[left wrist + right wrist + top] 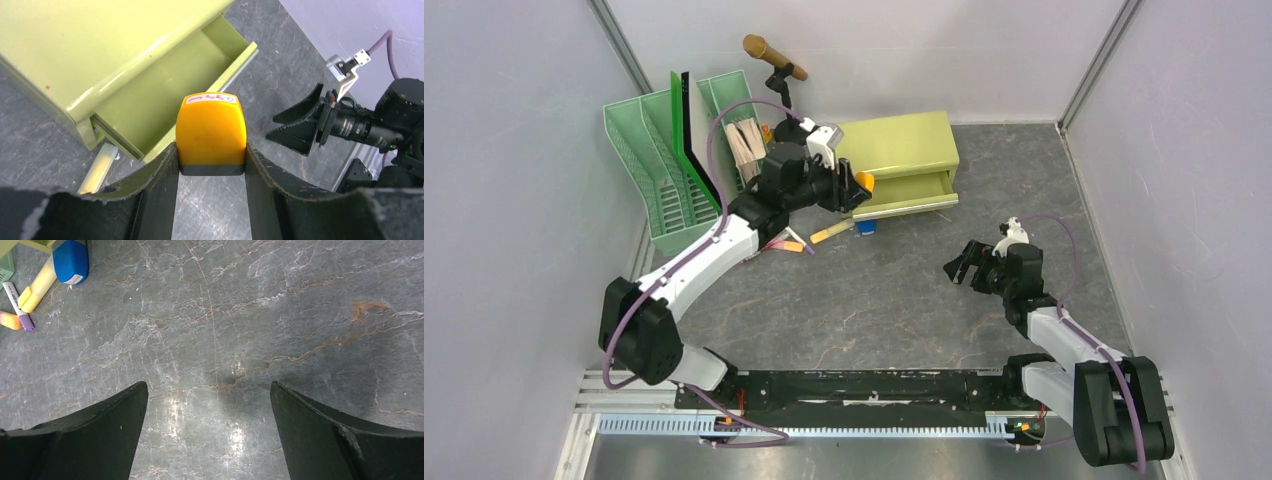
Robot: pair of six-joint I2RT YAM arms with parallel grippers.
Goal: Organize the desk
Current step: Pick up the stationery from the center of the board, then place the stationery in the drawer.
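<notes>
The lower drawer is empty, so my left gripper will next move outward past the drawer's front edge, then down into the drawer's end by the yellow marker [137,122].
My left gripper [860,190] is shut on an orange block with a dark base [211,134], held in the air by the open lower drawer [165,90] of the yellow-green cabinet [904,155]. The block also shows in the top view [865,183]. My right gripper [964,265] is open and empty above the dark grey desk [894,300]; its fingers [100,435] frame bare desk [215,365]. A blue block [71,261], a yellow marker [36,285] and a purple-capped marker [19,307] lie on the desk near the cabinet.
A green file rack [674,165] with a dark folder stands at the back left, holding pale sticks [746,145]. A brown microphone [774,58] sticks up on a black stand beside it. Pale walls enclose the desk. A yellow marker [832,232] and blue block [866,227] lie below the drawer.
</notes>
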